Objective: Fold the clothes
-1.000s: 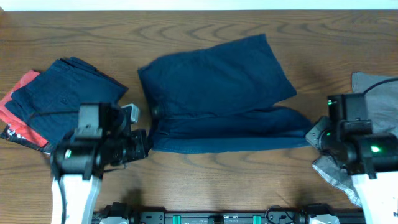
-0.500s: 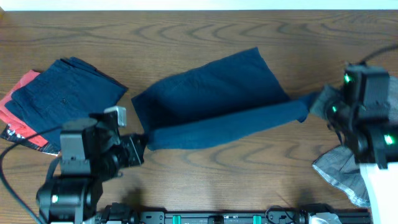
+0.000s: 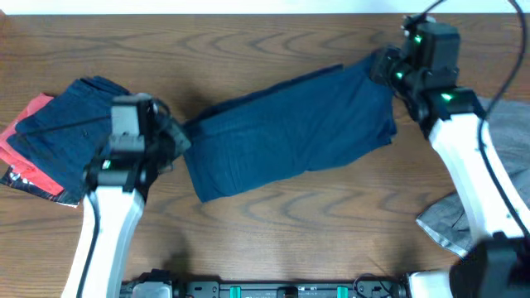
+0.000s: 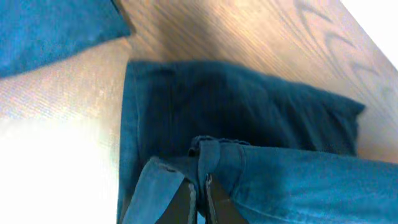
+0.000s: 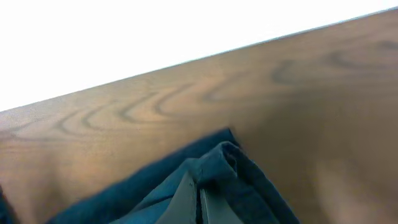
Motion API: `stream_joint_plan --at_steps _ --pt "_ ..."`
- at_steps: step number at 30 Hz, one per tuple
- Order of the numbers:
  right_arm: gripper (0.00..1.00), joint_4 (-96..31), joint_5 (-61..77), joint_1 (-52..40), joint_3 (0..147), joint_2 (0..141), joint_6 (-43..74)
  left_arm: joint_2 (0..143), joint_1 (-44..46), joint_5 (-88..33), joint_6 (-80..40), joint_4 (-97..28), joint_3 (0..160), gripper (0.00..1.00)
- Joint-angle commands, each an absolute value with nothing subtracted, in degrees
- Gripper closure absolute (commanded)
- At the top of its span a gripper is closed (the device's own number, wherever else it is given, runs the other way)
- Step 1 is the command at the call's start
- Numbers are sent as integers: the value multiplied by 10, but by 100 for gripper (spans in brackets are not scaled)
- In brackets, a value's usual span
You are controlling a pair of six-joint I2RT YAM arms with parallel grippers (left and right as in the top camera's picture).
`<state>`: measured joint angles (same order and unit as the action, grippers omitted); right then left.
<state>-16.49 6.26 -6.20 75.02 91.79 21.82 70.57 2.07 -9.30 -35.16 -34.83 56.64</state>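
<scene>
My right gripper will next move sideways and down onto the lower layer's far corner (image 3: 339, 69) (image 5: 227, 133) and let go, since that corner is below and to the left in the overhead view.
Dark navy shorts (image 3: 290, 132) lie folded over across the middle of the table. My left gripper (image 3: 175, 136) is shut on their left edge; the left wrist view shows the fabric (image 4: 261, 137) pinched between my fingers (image 4: 180, 202). My right gripper (image 3: 379, 66) is shut on their far right corner; the right wrist view shows that corner (image 5: 217, 158) bunched at the fingertips. A second folded navy garment (image 3: 70, 132) lies at the left on a red-orange piece (image 3: 25, 124). A light grey garment (image 3: 451, 219) lies at the right edge.
The far table edge (image 3: 248, 15) runs just behind the right gripper. A black rail (image 3: 290, 290) lines the front edge. Bare wood (image 3: 290, 232) lies in front of the shorts.
Both grippers have carried the near edge of the shorts away from me and over the far half, folding them. The arms moved from the front toward the back of the table.
</scene>
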Motion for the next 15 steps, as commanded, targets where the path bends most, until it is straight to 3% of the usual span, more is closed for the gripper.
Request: stream_joint_plan --at_steps 1,7,9,10,12,13,15 --pt "99 -106 11 -71 758 967 174 764 10 -4 -373 -315 575 94" --pt "99 -23 11 -101 758 1072 171 868 10 -4 -383 -232 575 94" --pt "92 -16 11 -108 758 1100 171 892 10 -4 -383 -211 575 92" --pt "84 -17 11 -109 758 1111 171 901 10 -4 -382 -198 575 85" --pt "69 -25 11 -109 758 1122 171 907 8 -4 -382 -173 575 48" --pt "68 -32 11 -109 758 1122 165 904 6 -6 -382 -159 575 36" --pt "68 -42 11 -108 758 1115 144 891 -2 -24 -382 -138 578 27"
